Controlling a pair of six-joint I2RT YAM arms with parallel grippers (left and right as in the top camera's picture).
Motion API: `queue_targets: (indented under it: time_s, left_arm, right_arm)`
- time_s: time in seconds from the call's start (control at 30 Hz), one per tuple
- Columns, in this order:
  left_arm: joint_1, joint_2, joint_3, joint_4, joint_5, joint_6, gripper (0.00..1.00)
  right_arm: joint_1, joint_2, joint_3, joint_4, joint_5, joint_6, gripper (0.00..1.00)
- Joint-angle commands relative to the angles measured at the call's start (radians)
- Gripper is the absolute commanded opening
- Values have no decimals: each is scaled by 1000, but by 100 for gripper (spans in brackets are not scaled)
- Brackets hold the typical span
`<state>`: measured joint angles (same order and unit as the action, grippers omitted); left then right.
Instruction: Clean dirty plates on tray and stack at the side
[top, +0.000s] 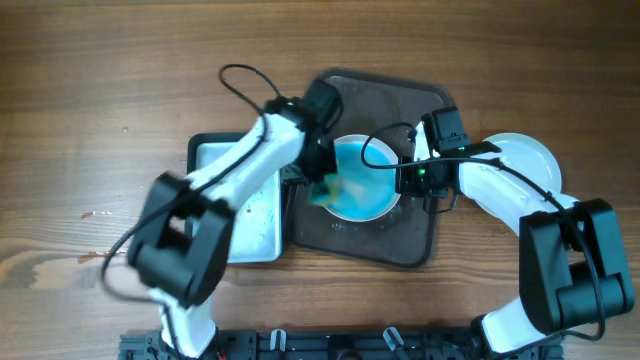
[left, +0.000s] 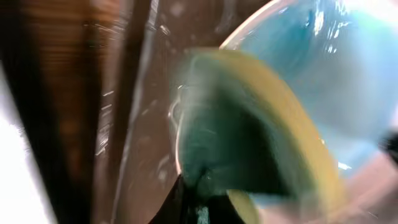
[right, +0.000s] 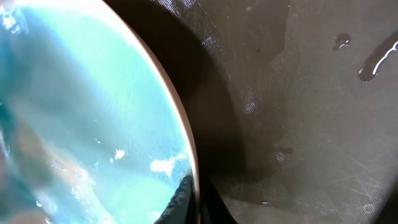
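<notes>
The metal tray (top: 248, 216) has bare room to release the sponge (top: 328, 190), so my left gripper should next swing to the left in the overhead view, off the plate and over the tray.
A light blue plate (top: 362, 180) sits on the dark brown tray (top: 410, 240). My left gripper (top: 322, 178) is shut on a green and yellow sponge (top: 328, 190) lifted above the plate's left edge; the sponge (left: 249, 143) fills the left wrist view, blurred, over the blue plate (left: 348, 68). My right gripper (top: 408, 178) is shut on the plate's right rim (right: 189, 168), one finger inside and one outside, above the tray (right: 298, 124).
A white plate (top: 528, 158) lies on the wooden table at the right of the tray. A metal tray (top: 255, 215) with droplets lies to the left of the dark tray. Water drops (right: 373, 62) lie on the dark tray.
</notes>
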<state>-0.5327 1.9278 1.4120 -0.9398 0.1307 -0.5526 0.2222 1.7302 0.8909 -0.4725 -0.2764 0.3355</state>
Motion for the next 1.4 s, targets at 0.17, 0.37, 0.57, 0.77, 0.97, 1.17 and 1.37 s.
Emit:
queue_targets:
  time_s: [0.17,0.37,0.57,0.77,0.97,1.17,1.37]
  left_arm:
    - [124,-256,0,-135,-29,36,4]
    - [204,-251,-135,-156,-256,-5,4]
    - [290,-250,-404,84,-278,-39,7]
    - [344,-275,-389,74,-130,50,36]
    - [395,-417,-346,6,-60,55,73]
    - [470,-597,-335,-42,-60,54,100]
    - [531,-732,-335,-48,-60,49,100]
  right_arm:
    - [-10,27,-16,-11,73,-22,4]
    - [-10,27,-16,-11,73,-22,4]
    - [-10,27,-16,2,73,-87,4]
    - [-10,27,-15,39,60,-144,4]
    - [-10,-32,-12,-4,55,-16,4]
    - [-10,-167,57,-126,63,-30,4]
    - [36,-184,339,-436,95,-90,4]
